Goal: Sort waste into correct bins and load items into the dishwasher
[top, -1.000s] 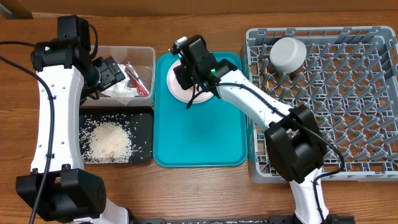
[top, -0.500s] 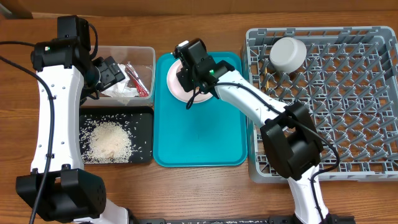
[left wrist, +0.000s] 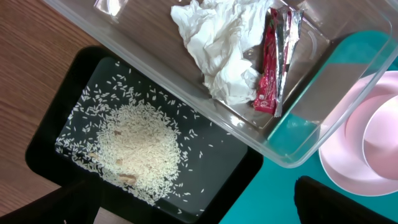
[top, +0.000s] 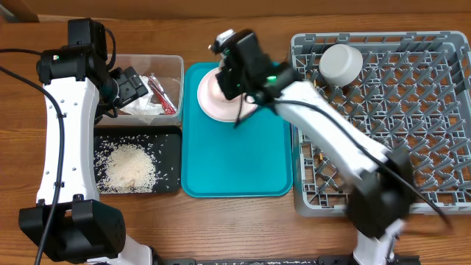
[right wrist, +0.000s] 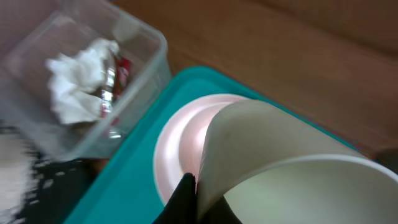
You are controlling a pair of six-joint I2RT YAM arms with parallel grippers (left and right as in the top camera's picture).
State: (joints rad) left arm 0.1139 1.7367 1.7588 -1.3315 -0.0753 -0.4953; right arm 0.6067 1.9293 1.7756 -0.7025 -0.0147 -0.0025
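Note:
I will next swing my right gripper to the right in the overhead view, over the rack's empty wires beside the grey bowl, but the cup (right wrist: 292,162) will slip out on the way and land on the teal tray.
My right gripper (right wrist: 198,193) is shut on the rim of the small white cup (right wrist: 292,162), tilted in the air above the pale pink plate (right wrist: 177,149) on the teal tray. The pink bowl (left wrist: 382,137) sits on that plate (top: 212,99). My left gripper (left wrist: 199,208) hangs open and empty over the join of the two bins. The clear tub (left wrist: 292,155) holds the crumpled tissue (left wrist: 217,43) and red wrapper (left wrist: 268,68). Rice (left wrist: 140,146) lies in the black tray (left wrist: 242,155). A grey bowl (top: 341,64) rests upside down in the dish rack (top: 305,199).
The teal serving tray (top: 235,162) lies between the bins and the rack. The left arm (top: 70,118) reaches along the table's left side. Bare wooden table runs along the front edge (top: 221,221).
My right gripper closed on the white cup and rose off the plate, shifting slightly back and to the right. The left arm has stayed still.

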